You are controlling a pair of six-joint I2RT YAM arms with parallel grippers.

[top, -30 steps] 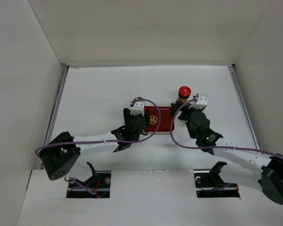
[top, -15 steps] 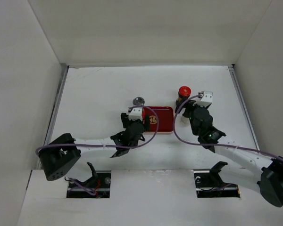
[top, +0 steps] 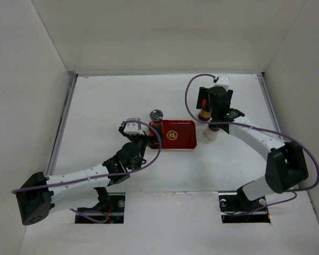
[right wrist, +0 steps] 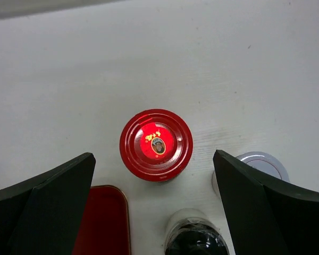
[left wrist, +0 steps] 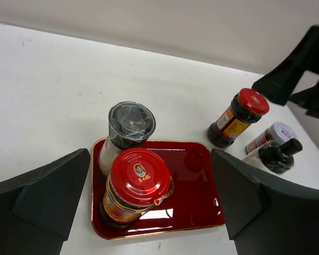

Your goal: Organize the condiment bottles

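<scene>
The right gripper moves down around the second jar's red cap (top: 204, 102) (right wrist: 156, 145) next and closes, since the cap shows between its open fingers.
Two condiment bottles stand at the left end of the red tray (left wrist: 196, 180): a red-capped jar with amber contents (left wrist: 138, 178) and, behind it, a dark-capped whitish jar (left wrist: 130, 122). My left gripper (left wrist: 149, 212) is open just short of them, touching neither. Off the tray to the right stand another red-capped jar (right wrist: 156, 144), a silver-capped jar (right wrist: 260, 162) and a dark-capped bottle (right wrist: 196, 239). My right gripper (right wrist: 153, 170) hangs open above that red-capped jar (top: 204, 110). From above, the tray (top: 181, 135) lies mid-table between my left gripper (top: 146, 139) and my right gripper (top: 215, 109).
White walls enclose the table on three sides. The right arm's purple cable (top: 189, 95) loops over the far side of the tray. The right half of the tray bears nothing.
My left gripper opened, let go of the red-capped jar on the tray and drew back toward the near left. The right arm swung to the far side, over the off-tray red-capped jar.
</scene>
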